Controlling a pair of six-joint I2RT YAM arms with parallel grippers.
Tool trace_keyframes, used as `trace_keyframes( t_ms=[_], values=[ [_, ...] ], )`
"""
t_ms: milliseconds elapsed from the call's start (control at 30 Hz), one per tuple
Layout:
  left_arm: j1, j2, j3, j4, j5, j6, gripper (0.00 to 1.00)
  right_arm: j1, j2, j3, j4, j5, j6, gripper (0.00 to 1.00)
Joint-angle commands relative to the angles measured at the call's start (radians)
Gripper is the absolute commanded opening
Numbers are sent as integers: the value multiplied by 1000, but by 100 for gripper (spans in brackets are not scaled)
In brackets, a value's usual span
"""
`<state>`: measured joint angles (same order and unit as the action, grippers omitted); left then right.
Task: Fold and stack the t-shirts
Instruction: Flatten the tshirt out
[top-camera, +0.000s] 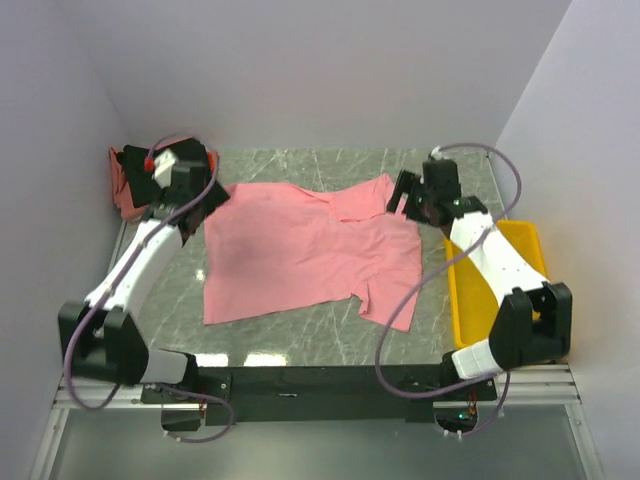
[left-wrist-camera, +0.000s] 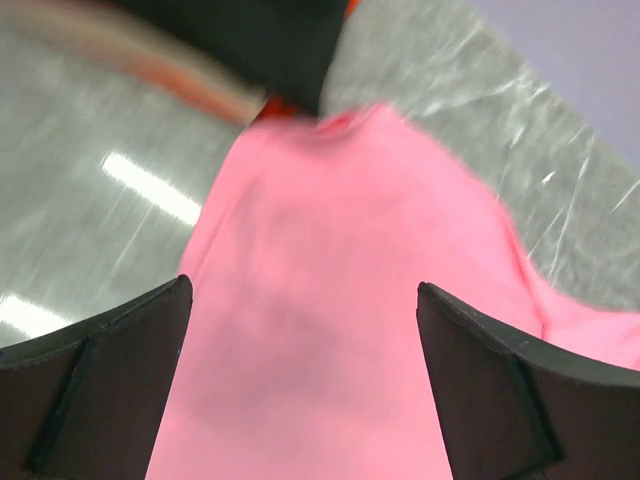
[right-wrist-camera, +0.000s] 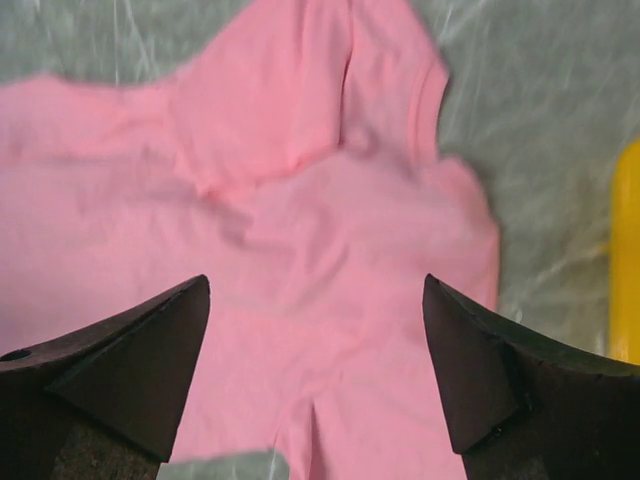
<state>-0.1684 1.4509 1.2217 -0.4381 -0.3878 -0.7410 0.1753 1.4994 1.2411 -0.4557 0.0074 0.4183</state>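
Next, my left gripper moves back and down onto the shirt's near corner on the pile's side (top-camera: 209, 319), which lies below and back of it, flat and unfolded.
The large salmon-pink t-shirt (top-camera: 300, 250) lies spread on the marble table, its top right part folded over. It fills the left wrist view (left-wrist-camera: 340, 300) and the right wrist view (right-wrist-camera: 300, 230). My left gripper (top-camera: 205, 195) hovers open and empty above the shirt's far left corner (left-wrist-camera: 303, 290). My right gripper (top-camera: 405, 200) hovers open and empty above the shirt's far right edge (right-wrist-camera: 315, 290). A pile of folded shirts (top-camera: 125, 180), orange-red and black, sits at the far left, partly hidden behind the left arm; its black and orange-red edge shows blurred in the left wrist view (left-wrist-camera: 250, 50).
A yellow plastic bin (top-camera: 530, 250) stands at the right edge of the table, under the right arm; its rim shows in the right wrist view (right-wrist-camera: 625, 250). White walls close in the left, back and right.
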Motion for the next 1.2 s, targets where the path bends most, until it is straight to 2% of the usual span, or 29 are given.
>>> trace_keyframes(
  t_ms=[0, 100, 267, 333, 433, 567, 733, 933, 967, 1100, 1167],
  values=[
    [-13, -157, -198, -152, 3, -176, 99, 50, -115, -178, -6, 39, 74, 93],
    [-13, -312, -355, -260, 44, -334, 99, 67, -227, -276, -27, 45, 114, 94],
    [-14, -487, -543, -459, 119, -448, 99, 70, -367, -437, 20, 22, 177, 95],
    [-32, -553, -611, -478, 165, -495, 99, 69, -396, -482, 31, 20, 183, 95],
    [-49, -619, -687, -409, 299, -517, 99, 70, -415, -506, 43, 23, 188, 96],
    [-54, -624, -719, -510, 265, -612, 99, 70, -410, -509, 51, 28, 189, 96],
    [-59, -613, -734, -513, 268, -641, 99, 70, -390, -514, 63, 29, 185, 96],
    [-59, -541, -731, -478, 227, -663, 81, 70, -367, -519, 74, 17, 175, 96],
    [-59, -517, -723, -481, 169, -669, 77, 70, -366, -522, 77, 14, 174, 96],
    [-48, -451, -696, -482, 64, -701, 75, 70, -355, -525, 75, 16, 169, 96],
    [-39, -419, -699, -441, 76, -687, 69, 70, -355, -528, 78, 13, 169, 96]
  ],
)
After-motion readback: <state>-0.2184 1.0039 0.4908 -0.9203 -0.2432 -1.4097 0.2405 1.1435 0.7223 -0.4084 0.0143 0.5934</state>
